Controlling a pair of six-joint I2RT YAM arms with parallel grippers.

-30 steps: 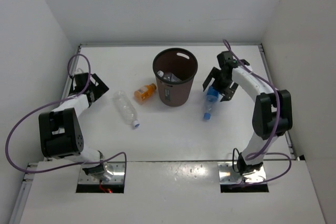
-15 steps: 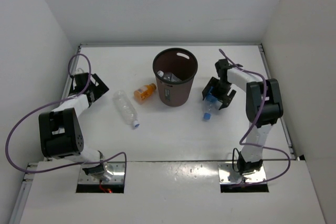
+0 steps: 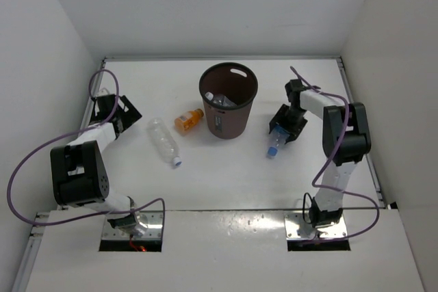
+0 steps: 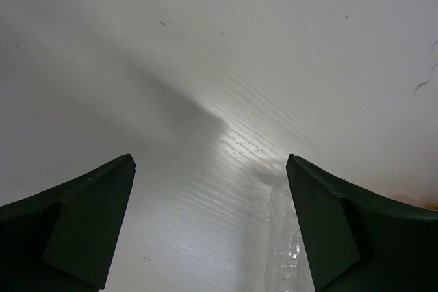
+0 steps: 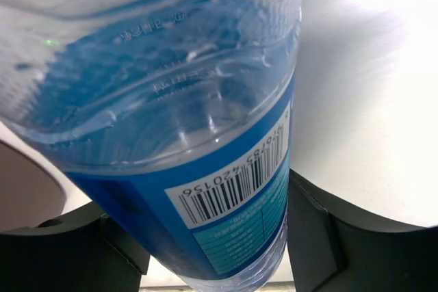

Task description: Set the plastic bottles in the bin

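My right gripper rises next, then moves left in the top view over the bin's opening (image 3: 229, 85) to release, since the bin's rim is higher than the blue-labelled bottle.
The blue-labelled bottle (image 3: 274, 143) lies on the table right of the bin (image 3: 230, 125), its cap toward the near edge. My right gripper (image 3: 281, 130) is shut on its body; in the right wrist view the bottle (image 5: 185, 128) fills the space between the two dark fingers (image 5: 340, 237). A clear bottle (image 3: 220, 100) lies inside the bin. The orange bottle (image 3: 189, 121) and the plain clear bottle (image 3: 165, 141) lie left of the bin. My left gripper (image 3: 129, 115) stands open over bare table, and the plain bottle's end (image 4: 284, 251) shows beside its right finger.
White walls close in the table at the left, back and right. The left arm's purple cable (image 3: 27, 169) loops out over the left edge. A raised white ledge (image 3: 226, 237) with both arm bases runs along the near side.
My right gripper has dropped onto the blue-labelled bottle and closed its jaws on it. The bottle has shifted slightly. The left arm has not moved.
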